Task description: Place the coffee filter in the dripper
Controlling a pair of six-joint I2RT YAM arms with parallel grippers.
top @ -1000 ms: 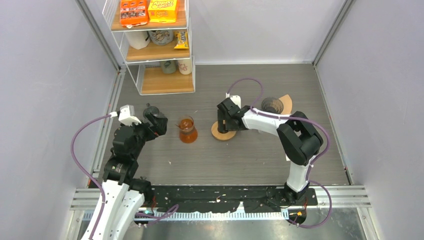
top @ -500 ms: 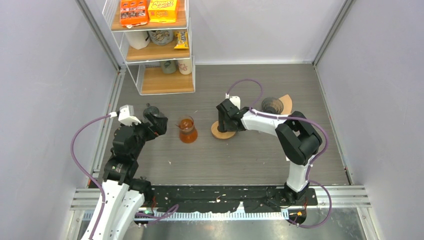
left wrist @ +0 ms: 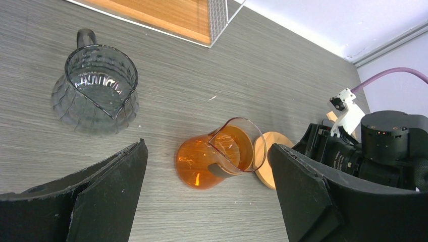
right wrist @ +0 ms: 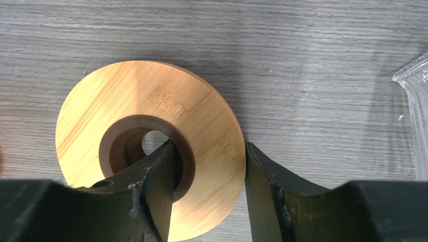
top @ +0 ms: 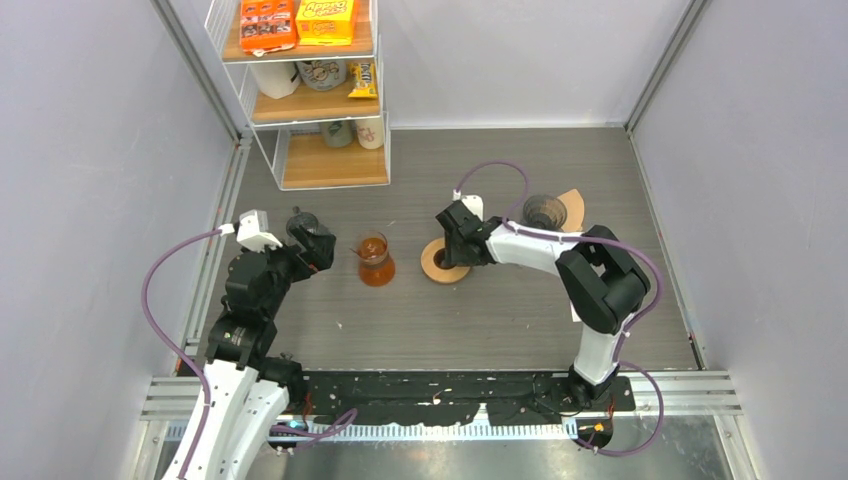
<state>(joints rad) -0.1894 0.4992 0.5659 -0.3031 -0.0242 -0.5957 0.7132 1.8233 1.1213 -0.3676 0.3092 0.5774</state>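
Note:
The robot's right gripper will next lift the wooden ring across to the left in the top view, lower it onto the rim of the carafe's opening (top: 372, 247) and let it go.
The tan coffee filter (top: 574, 201) lies at the back right, partly under a dark ribbed glass cone (top: 543, 210) that looks like the dripper's funnel. A wooden ring (right wrist: 151, 141) with a round hole lies flat mid-table (top: 438, 264). My right gripper (right wrist: 209, 148) is shut on it, one finger in the hole and the other against the outer rim. An amber glass carafe (left wrist: 214, 161) stands left of the ring. My left gripper (left wrist: 207, 146) hangs wide open to the left of the carafe (top: 376, 260) and holds nothing.
A grey ribbed glass vessel with a handle (left wrist: 96, 91) stands left of the carafe. A wire shelf unit (top: 305, 100) with boxes, cups and snacks fills the back left. A clear glass edge (right wrist: 415, 101) shows right of the ring.
My right gripper's jaws have closed from wide open onto the wooden ring, which shifted slightly so that its hole shows from above. The left arm has not moved.

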